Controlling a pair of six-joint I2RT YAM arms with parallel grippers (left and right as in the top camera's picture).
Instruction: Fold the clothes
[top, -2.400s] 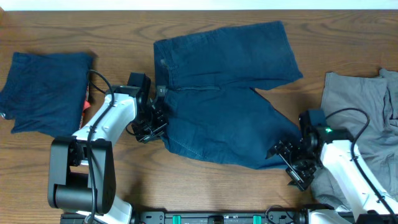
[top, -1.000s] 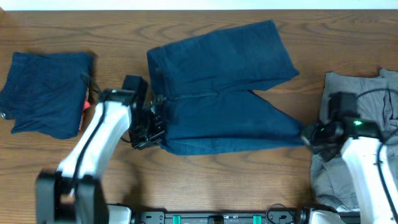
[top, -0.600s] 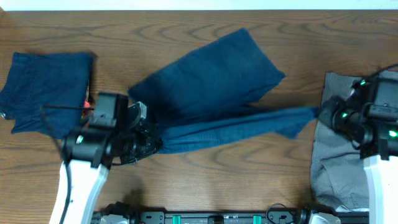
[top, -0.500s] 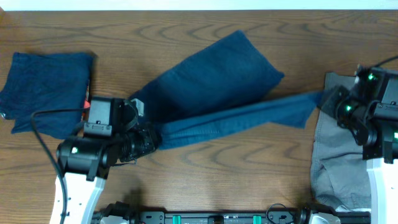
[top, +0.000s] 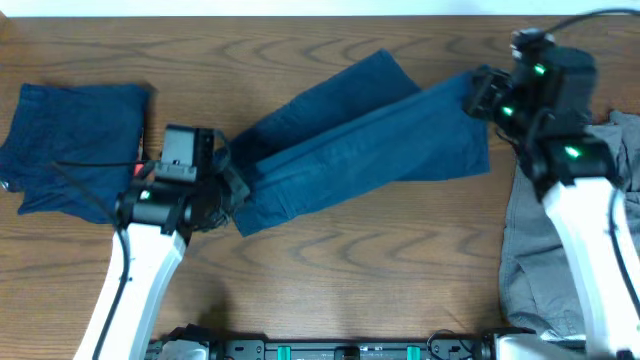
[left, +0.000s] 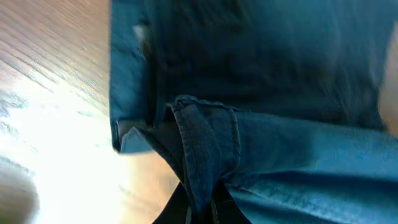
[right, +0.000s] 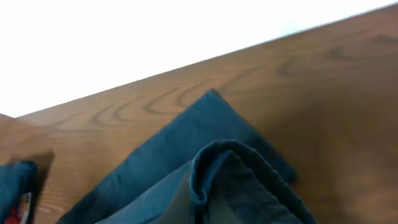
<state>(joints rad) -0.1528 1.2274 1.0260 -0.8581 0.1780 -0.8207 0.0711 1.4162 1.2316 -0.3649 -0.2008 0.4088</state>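
Observation:
I need to bring the pinched waistband edge outward and down onto the lower layer (top: 260, 139) (left: 202, 71) with my left gripper, then let go, as that layer is still uncovered beyond the held edge.
A dark navy pair of shorts (top: 350, 140) lies slantwise across the middle of the table, one layer drawn over the other. My left gripper (top: 230, 188) is shut on its waistband edge at the lower left; in the left wrist view the stitched hem (left: 205, 155) runs down between the fingers (left: 174, 211). At the far right, above the table, my right gripper (top: 480, 95) is shut on the other end of the shorts. The right wrist view shows that pinched hem (right: 205, 168) rising as a fold over the lower layer (right: 186, 134).
A folded navy pair (top: 75, 145) lies at the left, with a small red tag (top: 139, 166) beside it. A light grey pair (top: 555, 240) lies crumpled at the right under my right arm. The table's far edge (right: 261, 43) is close behind the lifted shorts.
The right gripper carried its end of the shorts from the near right up to the far right, laying that layer over the other leg. The left gripper kept its hold and shifted little.

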